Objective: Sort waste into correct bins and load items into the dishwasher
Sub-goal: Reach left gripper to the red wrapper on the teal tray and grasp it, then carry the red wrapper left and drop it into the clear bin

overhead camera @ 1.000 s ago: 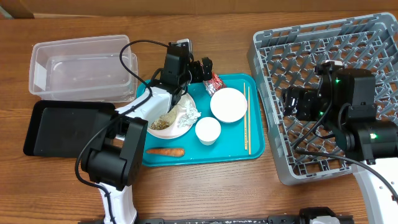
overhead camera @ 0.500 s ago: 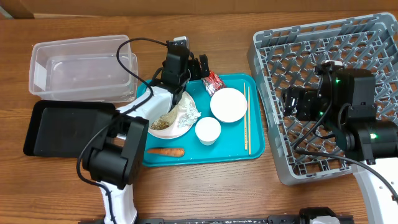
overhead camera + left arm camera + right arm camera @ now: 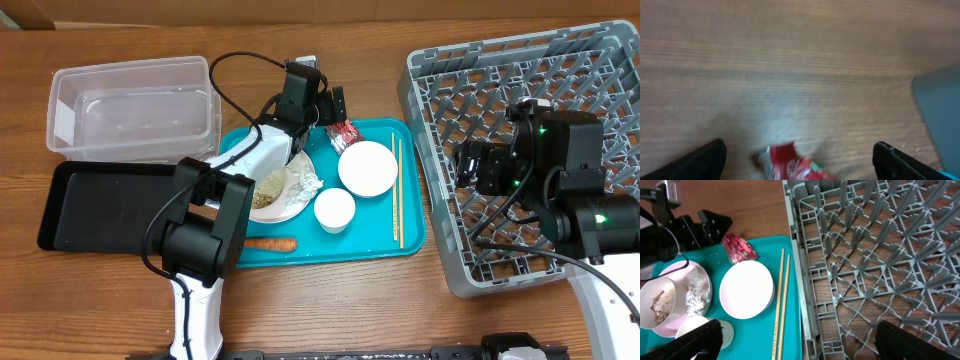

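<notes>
The left gripper lowers its spread fingers around the wrapper's far end next, since the far end of the red snack wrapper (image 3: 345, 132) (image 3: 792, 165) still lies below them and it's too early to close.
A red snack wrapper (image 3: 345, 132) lies at the back edge of the teal tray (image 3: 370, 245). My left gripper (image 3: 333, 106) hangs just behind it, open. In the left wrist view the wrapper (image 3: 792, 165) shows blurred between the two wide-apart fingers, untouched. On the tray sit a white plate (image 3: 262, 210) with rice scraps and crumpled foil (image 3: 306, 182), a pale bowl (image 3: 368, 168), a small cup (image 3: 334, 210), chopsticks (image 3: 397, 190) and a carrot (image 3: 266, 243). My right gripper (image 3: 468, 166) is open and holds nothing, over the left side of the grey dish rack (image 3: 560, 80).
A clear plastic tub (image 3: 130, 110) stands at the back left, with a shallow black tray (image 3: 100, 205) in front of it. The rack's upright pegs (image 3: 865, 255) fill the right side. The tray's right edge lies close to the rack wall.
My left arm has swung right and back, bringing its fingers over the far end of the red wrapper. The right arm has not moved.
</notes>
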`<state>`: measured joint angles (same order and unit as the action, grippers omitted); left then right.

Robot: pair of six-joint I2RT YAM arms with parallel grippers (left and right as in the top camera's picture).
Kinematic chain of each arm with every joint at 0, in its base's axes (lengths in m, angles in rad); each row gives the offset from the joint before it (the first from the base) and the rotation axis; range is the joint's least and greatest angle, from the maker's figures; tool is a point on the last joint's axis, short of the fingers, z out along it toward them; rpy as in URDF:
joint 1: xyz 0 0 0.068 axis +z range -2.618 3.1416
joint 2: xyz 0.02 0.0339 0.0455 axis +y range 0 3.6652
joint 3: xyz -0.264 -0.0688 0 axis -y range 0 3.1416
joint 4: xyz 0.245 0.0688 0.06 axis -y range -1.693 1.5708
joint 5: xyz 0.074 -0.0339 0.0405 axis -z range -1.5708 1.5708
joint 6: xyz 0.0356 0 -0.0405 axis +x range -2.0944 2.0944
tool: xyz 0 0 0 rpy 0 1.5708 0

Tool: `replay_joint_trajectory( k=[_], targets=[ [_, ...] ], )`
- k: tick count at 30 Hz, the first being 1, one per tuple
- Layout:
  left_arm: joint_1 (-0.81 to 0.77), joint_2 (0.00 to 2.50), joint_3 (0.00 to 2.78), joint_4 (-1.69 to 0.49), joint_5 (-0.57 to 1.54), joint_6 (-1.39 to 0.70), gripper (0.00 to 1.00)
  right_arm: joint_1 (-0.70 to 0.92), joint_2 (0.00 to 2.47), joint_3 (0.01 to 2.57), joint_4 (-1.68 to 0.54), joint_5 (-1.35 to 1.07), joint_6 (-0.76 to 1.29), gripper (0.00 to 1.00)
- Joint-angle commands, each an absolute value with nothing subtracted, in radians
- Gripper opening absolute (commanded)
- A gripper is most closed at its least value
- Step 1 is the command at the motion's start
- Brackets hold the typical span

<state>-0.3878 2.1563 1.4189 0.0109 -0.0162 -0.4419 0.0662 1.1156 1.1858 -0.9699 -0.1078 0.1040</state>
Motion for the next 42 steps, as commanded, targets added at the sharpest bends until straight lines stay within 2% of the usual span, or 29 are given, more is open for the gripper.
replay_joint_trajectory(
  k=[1, 5, 9, 11, 15, 17, 20, 26, 35, 42],
  targets=[
    [-0.398, 2.171, 1.436, -0.033, -0.025, -0.426, 0.93, 0.066, 1.110, 1.213, -0.968, -0.115, 0.105, 1.00],
    [-0.402, 2.171, 1.436, -0.055, -0.014, -0.426, 0.85, 0.066, 1.110, 1.213, -0.968, -0.115, 0.105, 1.00],
    [-0.403, 2.171, 1.436, -0.054, 0.002, -0.427, 0.68, 0.066, 1.110, 1.213, -0.972, -0.115, 0.105, 1.00],
    [-0.403, 2.171, 1.436, -0.055, 0.014, -0.426, 0.63, 0.066, 1.110, 1.213, -0.977, -0.115, 0.104, 1.00],
    [-0.404, 2.171, 1.436, -0.055, 0.028, -0.427, 0.60, 0.066, 1.110, 1.213, -0.980, -0.115, 0.104, 1.00],
    [-0.407, 2.171, 1.436, -0.055, 0.028, -0.427, 0.56, 0.066, 1.110, 1.213, -0.979, -0.115, 0.104, 1.00],
    [-0.407, 2.171, 1.436, -0.056, 0.028, -0.427, 0.41, 0.066, 1.110, 1.213, -0.979, -0.114, 0.104, 1.00],
    [-0.406, 2.171, 1.436, -0.056, 0.042, -0.426, 0.05, 0.066, 1.110, 1.213, -0.980, -0.115, 0.104, 1.00],
    [-0.403, 2.114, 1.437, -0.065, 0.041, -0.356, 0.04, 0.066, 1.110, 1.213, -0.982, -0.115, 0.104, 1.00],
    [-0.388, 1.973, 1.438, -0.204, 0.041, -0.351, 0.04, 0.066, 1.110, 1.213, -0.982, -0.114, 0.104, 1.00]
  ],
)
